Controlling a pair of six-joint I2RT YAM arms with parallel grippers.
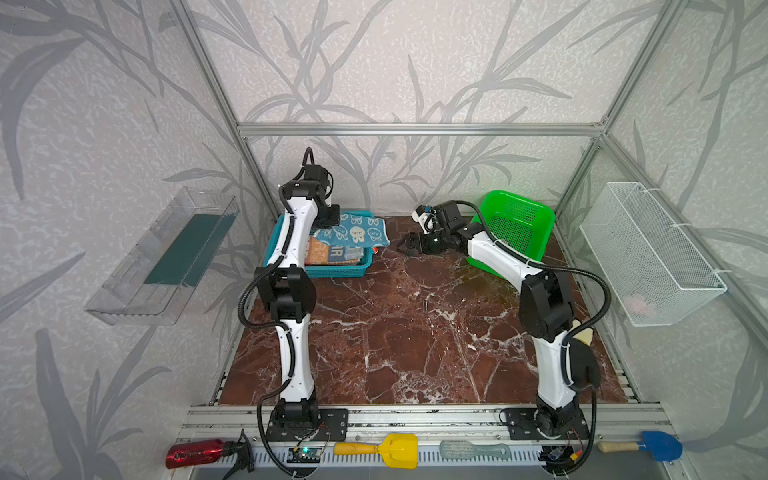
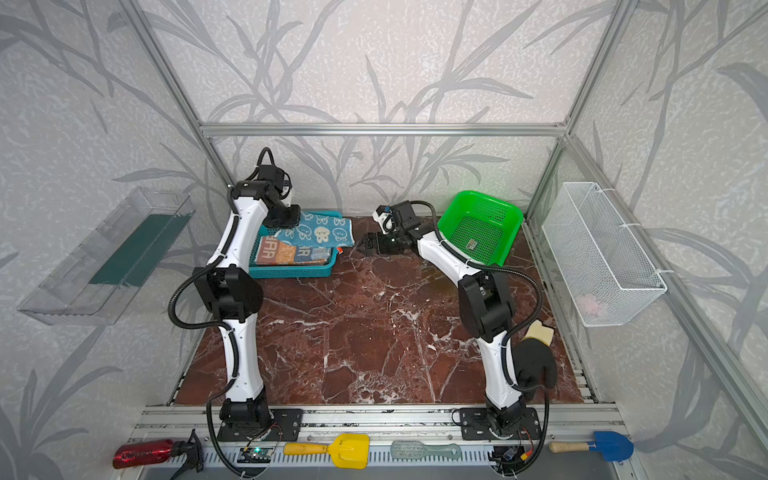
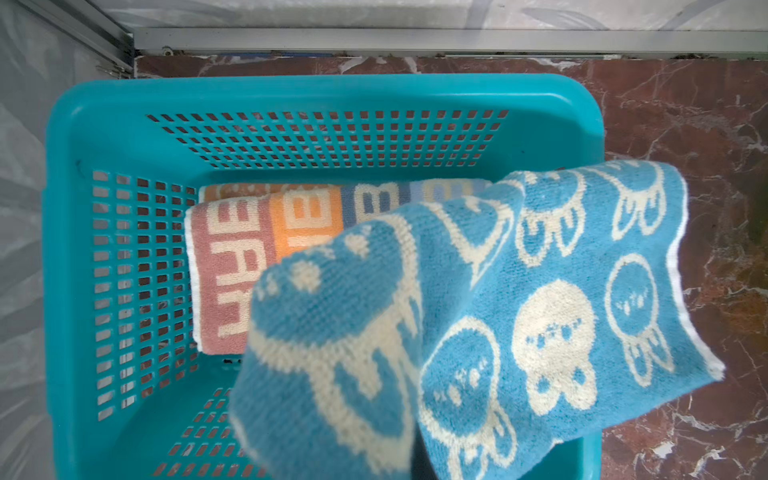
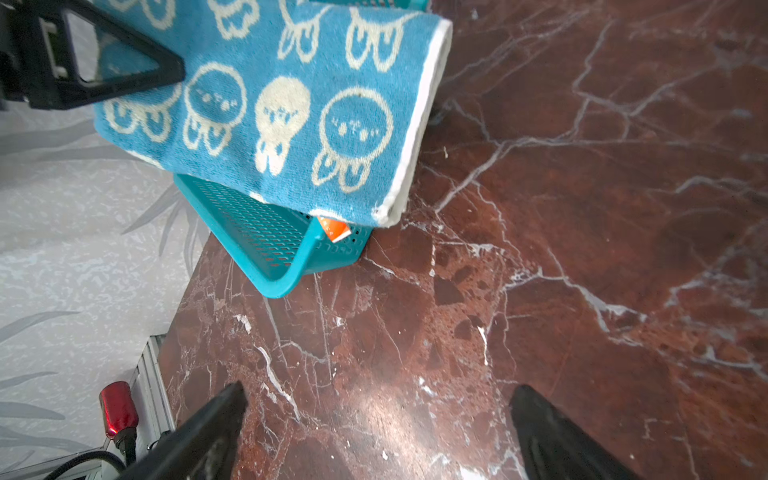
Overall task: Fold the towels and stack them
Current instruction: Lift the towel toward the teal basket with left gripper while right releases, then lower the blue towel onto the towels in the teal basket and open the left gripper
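I will move my left gripper down and away from the basket's rim, which the blue towel hangs over, and let go of the blue towel onto the striped towel (image 1: 333,252) (image 3: 249,260), which is below the gripper.
My left gripper (image 1: 331,219) hangs over the teal basket (image 1: 332,272), shut on a folded teal-blue towel (image 1: 361,232) with white bunnies. The towel drapes over the basket's right end; in the left wrist view this towel (image 3: 540,291) hides the jaws. A folded striped towel (image 3: 232,257) with letters lies inside the basket (image 3: 291,91). A small orange tag (image 4: 332,227) pokes out under the blue towel (image 4: 270,104). My right gripper (image 1: 401,245) stands open and empty above the marble, just right of the basket; in its own wrist view the right gripper (image 4: 378,392) has bare marble between its fingers.
A green basket (image 1: 515,224) leans tilted at the back right behind my right arm. A black glove (image 2: 534,365) lies by the right arm's base. A wire basket (image 1: 652,257) and a clear tray (image 1: 166,257) hang on the side walls. Small tools line the front rail.
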